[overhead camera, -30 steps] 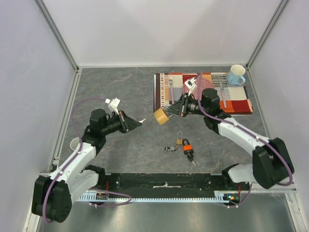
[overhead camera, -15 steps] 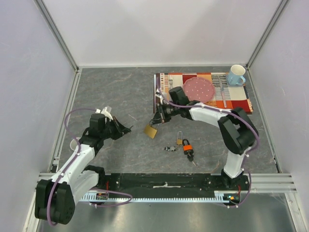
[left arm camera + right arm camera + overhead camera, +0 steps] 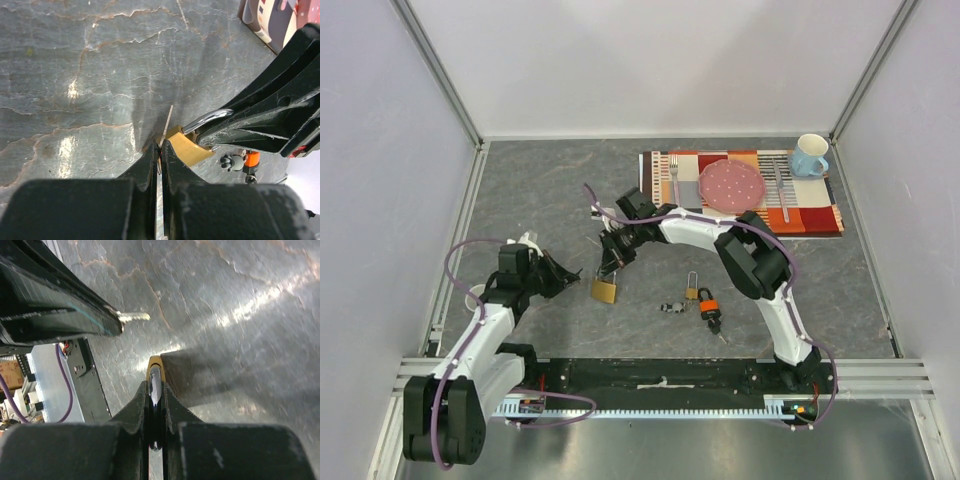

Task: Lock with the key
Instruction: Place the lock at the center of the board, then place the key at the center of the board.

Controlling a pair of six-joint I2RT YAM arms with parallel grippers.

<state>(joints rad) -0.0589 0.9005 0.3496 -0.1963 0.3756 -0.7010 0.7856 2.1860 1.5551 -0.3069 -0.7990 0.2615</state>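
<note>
My left gripper moves down next onto the clear spot of bare tabletop (image 3: 573,292) (image 3: 107,147) beside the brass padlock and releases the key, since that spot lies below the gripper.
My right gripper (image 3: 610,264) is shut on the steel shackle (image 3: 155,390) of a brass padlock (image 3: 604,291) and holds it hanging just above the grey table, left of centre. In the right wrist view the brass body (image 3: 156,363) shows past the fingertips. My left gripper (image 3: 570,273) is shut on a thin silver key (image 3: 168,124), whose blade points toward the padlock (image 3: 186,148) and ends just beside its body. The key tip (image 3: 134,316) also shows in the right wrist view, apart from the lock.
A small brass padlock (image 3: 692,291), an orange padlock (image 3: 708,304) and a small grey-and-black object (image 3: 670,307) lie near the front centre. A striped placemat (image 3: 815,212) with a pink plate (image 3: 731,184), cutlery and a blue mug (image 3: 809,155) sits at the back right.
My right arm has swung left and toward the front with the brass padlock, bringing it down next to the left gripper. My left gripper has drawn back slightly with the key.
</note>
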